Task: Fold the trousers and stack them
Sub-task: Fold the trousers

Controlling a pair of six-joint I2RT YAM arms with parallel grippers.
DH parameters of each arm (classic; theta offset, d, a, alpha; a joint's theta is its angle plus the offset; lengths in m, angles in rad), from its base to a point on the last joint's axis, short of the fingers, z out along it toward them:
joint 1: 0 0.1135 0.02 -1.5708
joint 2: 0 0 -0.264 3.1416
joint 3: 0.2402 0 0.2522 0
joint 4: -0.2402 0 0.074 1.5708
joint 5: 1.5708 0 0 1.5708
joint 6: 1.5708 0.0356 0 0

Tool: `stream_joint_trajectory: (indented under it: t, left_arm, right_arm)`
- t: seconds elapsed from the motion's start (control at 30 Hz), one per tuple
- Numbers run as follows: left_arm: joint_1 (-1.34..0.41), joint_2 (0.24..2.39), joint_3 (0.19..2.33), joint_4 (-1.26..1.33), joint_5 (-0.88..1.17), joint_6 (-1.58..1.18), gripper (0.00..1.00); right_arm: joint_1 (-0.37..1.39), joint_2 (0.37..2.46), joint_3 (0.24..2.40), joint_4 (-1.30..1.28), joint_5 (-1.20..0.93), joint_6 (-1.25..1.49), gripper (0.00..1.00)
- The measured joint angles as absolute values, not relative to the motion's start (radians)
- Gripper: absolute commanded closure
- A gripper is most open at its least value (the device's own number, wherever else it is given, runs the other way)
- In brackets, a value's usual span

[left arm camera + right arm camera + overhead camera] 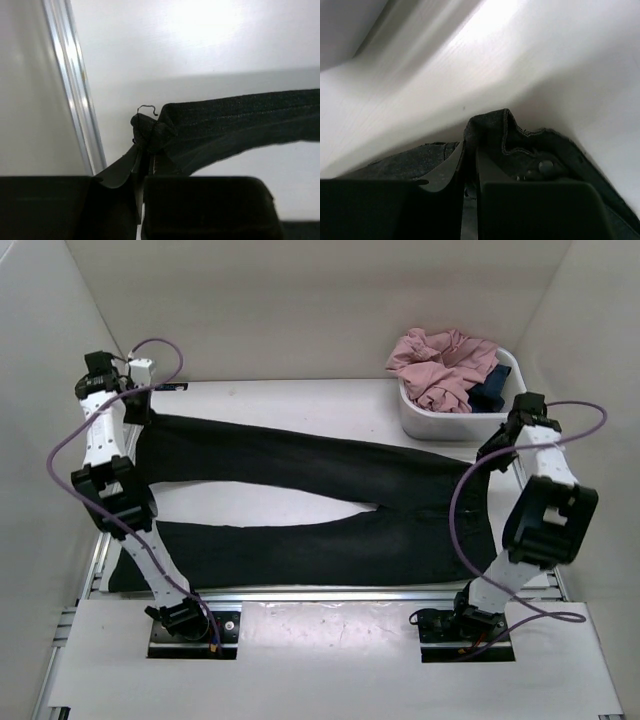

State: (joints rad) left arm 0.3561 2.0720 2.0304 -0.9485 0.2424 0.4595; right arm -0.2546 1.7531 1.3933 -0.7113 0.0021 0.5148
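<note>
Next, my right gripper draws the waistband back and releases it over the waistband's near corner [482,562], since that corner lies back from the gripper.
The black trousers [300,455] lie flat across the table, waist at the right, the two legs spread apart toward the left. My left gripper [138,408] is at the far left, shut on the hem end of the far leg; in the left wrist view the bunched hem [155,131] is pinched between the closed fingers [122,170]. My right gripper [497,455] is at the right end, shut on the waistband; in the right wrist view the waistband fold [492,131] stands up between the closed fingers [445,172], with a button [546,165] beside them.
A white bin [425,420] at the back right holds pink clothes [440,365] and a small dark blue garment [490,385]. The near trouser leg [280,550] lies along the table's front edge. A metal rail [75,90] runs along the table's left edge.
</note>
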Motion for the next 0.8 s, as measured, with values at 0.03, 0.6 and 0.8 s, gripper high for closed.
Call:
stream_joint_trajectory:
  t: [0.03, 0.6, 0.8]
  left_arm:
    - [0.360, 2.011, 1.958, -0.938, 0.230, 0.471, 0.86]
    - [0.579, 1.270, 0.968, -0.880, -0.042, 0.679, 0.86]
    - [0.627, 1.301, 1.044, -0.855, -0.013, 0.708, 0.86]
  right_arm:
    - [-0.259, 1.699, 1.347, -0.698, -0.001, 0.515, 1.00]
    - [-0.331, 0.999, 0.698, -0.819, -0.007, 0.600, 1.00]
    - [-0.325, 0.944, 0.710, -0.905, 0.031, 0.626, 1.00]
